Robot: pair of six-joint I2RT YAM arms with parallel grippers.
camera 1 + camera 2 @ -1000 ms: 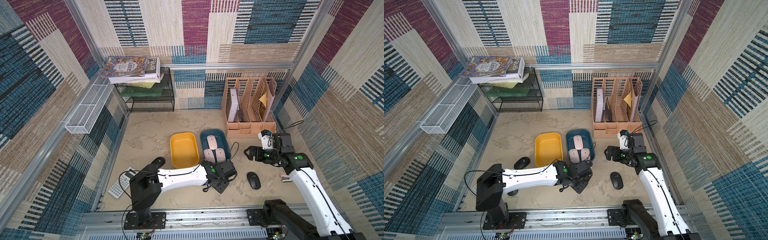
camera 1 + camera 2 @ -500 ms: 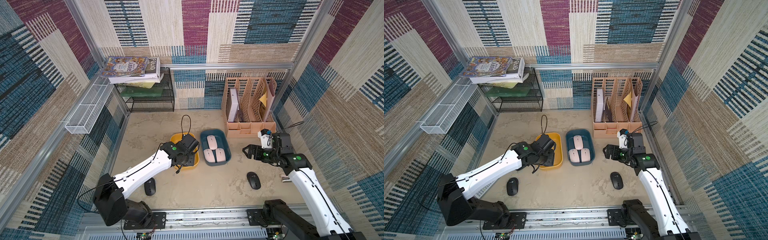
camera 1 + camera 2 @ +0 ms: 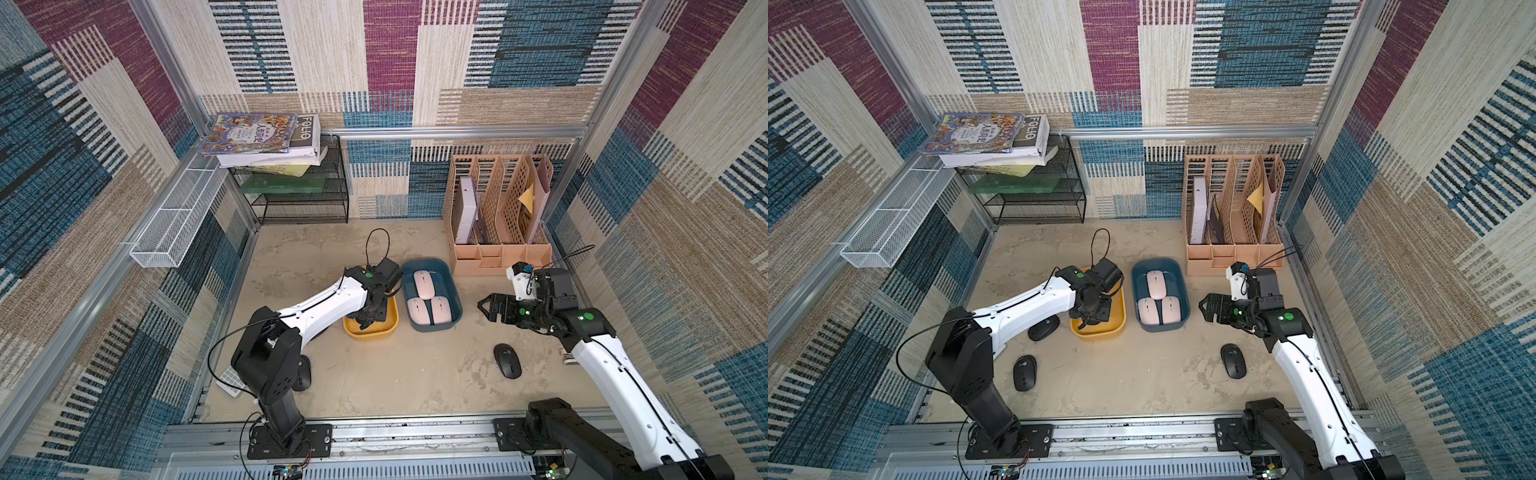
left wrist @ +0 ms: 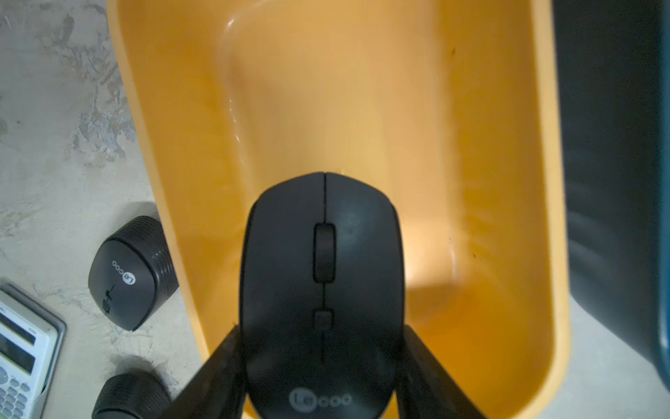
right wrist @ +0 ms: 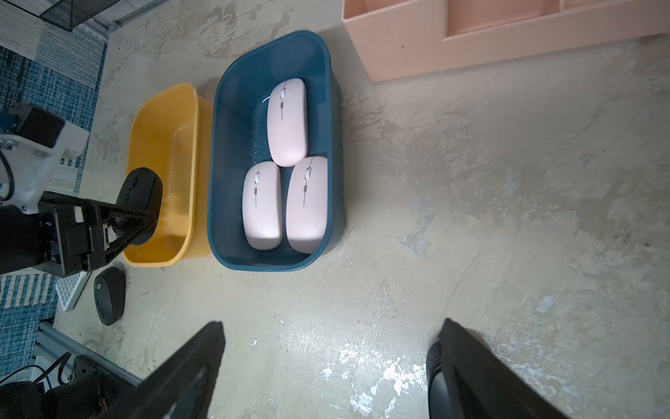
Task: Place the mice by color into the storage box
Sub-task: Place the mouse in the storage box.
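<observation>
The left gripper moves down into the yellow box next and releases the mouse on the bottom's near part. The yellow box's empty bottom shows below the held black mouse.
My left gripper point(image 4: 322, 328) is shut on a black mouse point(image 4: 322, 272) and holds it over the yellow box point(image 3: 374, 331), seen from the side in the right wrist view as black mouse point(image 5: 139, 190). The blue box point(image 3: 432, 328) beside it holds three pink mice point(image 5: 287, 121), point(image 5: 261, 205), point(image 5: 306, 203). Three black mice lie on the table: mouse point(image 3: 1233, 360) front right, mouse point(image 3: 1024, 372) front left, mouse point(image 3: 1043, 327) next to the yellow box. My right gripper point(image 3: 486, 305) hangs open over bare table, right of the blue box.
A white-and-grey calculator point(image 3: 230, 380) lies at the front left, partly behind the left arm. A pink file organizer point(image 3: 494, 216) stands at the back right, a black wire rack point(image 3: 299, 208) with books at the back left, a white mesh basket point(image 3: 174, 224) on the left wall.
My left gripper has swung with the black mouse from the table in front of the boxes to over the yellow box. The right arm has barely moved.
</observation>
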